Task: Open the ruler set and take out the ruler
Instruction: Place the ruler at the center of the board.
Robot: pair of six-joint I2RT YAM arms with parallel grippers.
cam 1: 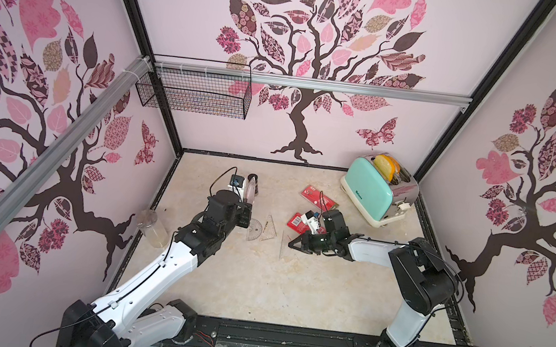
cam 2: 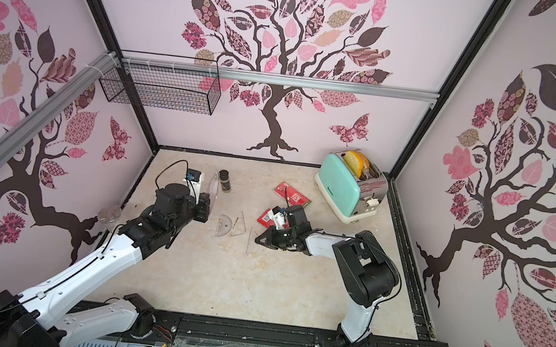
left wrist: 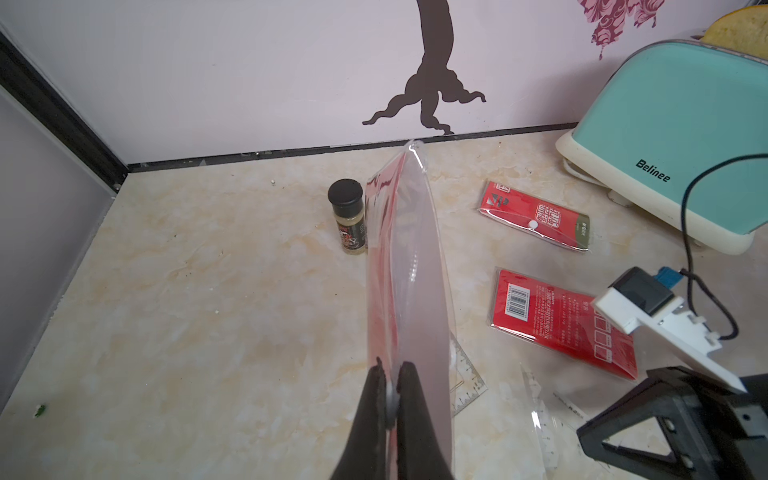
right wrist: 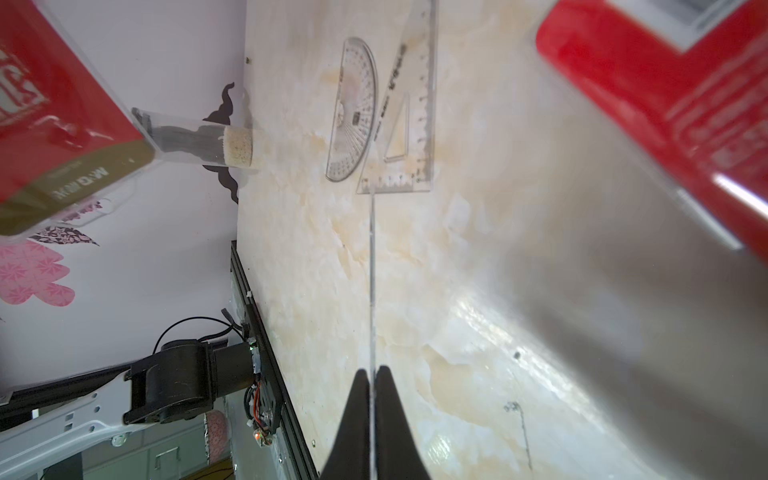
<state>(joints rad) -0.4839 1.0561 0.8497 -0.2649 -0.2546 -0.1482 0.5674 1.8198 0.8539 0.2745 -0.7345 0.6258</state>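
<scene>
The clear set square (cam 1: 281, 244) should go back and down with my right gripper next, to the bare tabletop by the other set square, where the gripper should release it.
The ruler set I hold is a clear pouch (left wrist: 411, 270) with a red card inside, standing on edge above the table. My left gripper (left wrist: 390, 370) is shut on its near end, by the white snap button. In both top views the pouch (cam 1: 251, 192) (cam 2: 213, 187) rises beyond that gripper (cam 1: 247, 212). My right gripper (right wrist: 372, 374) is shut on a clear set square, seen edge-on as a thin line reaching toward another set square (right wrist: 409, 124) and a protractor (right wrist: 353, 112). In a top view the held set square sits left of the right gripper (cam 1: 291, 244).
Two more red ruler packs (cam 1: 319, 196) (cam 1: 297, 220) lie behind the right arm. A spice jar (cam 2: 224, 180) stands near the pouch. A mint toaster (cam 1: 376, 191) stands back right, a plastic cup (cam 1: 152, 227) at the left wall, and a wire basket (cam 1: 196, 90) hangs above.
</scene>
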